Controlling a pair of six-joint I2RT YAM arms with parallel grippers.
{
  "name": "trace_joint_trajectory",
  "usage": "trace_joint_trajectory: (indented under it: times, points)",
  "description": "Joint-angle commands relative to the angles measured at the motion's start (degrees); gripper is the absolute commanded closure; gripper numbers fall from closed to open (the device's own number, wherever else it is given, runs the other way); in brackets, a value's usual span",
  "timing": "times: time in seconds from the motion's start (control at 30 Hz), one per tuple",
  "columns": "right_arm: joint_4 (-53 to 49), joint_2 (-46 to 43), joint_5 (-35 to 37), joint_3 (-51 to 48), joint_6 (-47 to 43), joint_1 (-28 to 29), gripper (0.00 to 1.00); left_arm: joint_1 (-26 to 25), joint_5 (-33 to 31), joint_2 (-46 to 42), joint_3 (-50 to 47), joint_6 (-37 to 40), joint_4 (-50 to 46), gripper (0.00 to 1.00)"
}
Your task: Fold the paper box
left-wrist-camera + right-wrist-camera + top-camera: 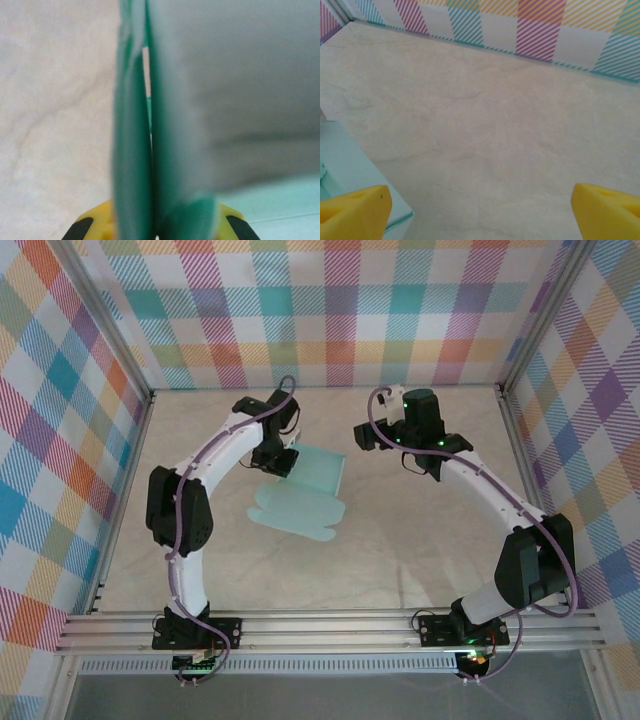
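Note:
The box's side goes back next in my left gripper, still pinched because its layers gape. It gets released there, since the near panel's rounded end lies farther back.
The paper box (303, 502) is pale mint-teal and lies part-folded mid-table, with its walls standing and its lid open towards the front. My left gripper (283, 461) is at the box's left edge and is shut on it. In the left wrist view, blurred card layers (170, 150) stand upright between the yellow fingers (92, 224), hiding the fingertips of that gripper (157, 227). My right gripper (372, 432) hovers to the right of the box, apart from it. It (480, 212) stands open over bare table, with a corner of the box (350, 170) at its left fingertip (355, 212).
Plaid walls (340, 310) and aluminium rails (330, 630) enclose the beige table (420, 540). Free table surface lies to the right of the box and in front of it.

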Motion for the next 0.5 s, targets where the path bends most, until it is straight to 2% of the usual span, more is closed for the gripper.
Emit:
trace_joint_trajectory:
  times: [0.0, 0.17, 0.47]
  points:
    - [1.6, 0.1, -3.9, -1.8, 2.0, -0.1, 0.08, -0.5, -3.8, 4.1, 1.5, 2.8, -12.3, 1.0]
    - [2.0, 2.2, -5.7, -2.5, 2.8, -0.1, 0.08, -0.6, -4.6, 10.9, 5.8, 4.5, -18.0, 1.0]
    - [2.6, 4.0, -3.5, -2.7, 1.4, -0.1, 0.08, -1.0, -5.4, 22.1, 16.7, 6.7, -25.7, 1.0]
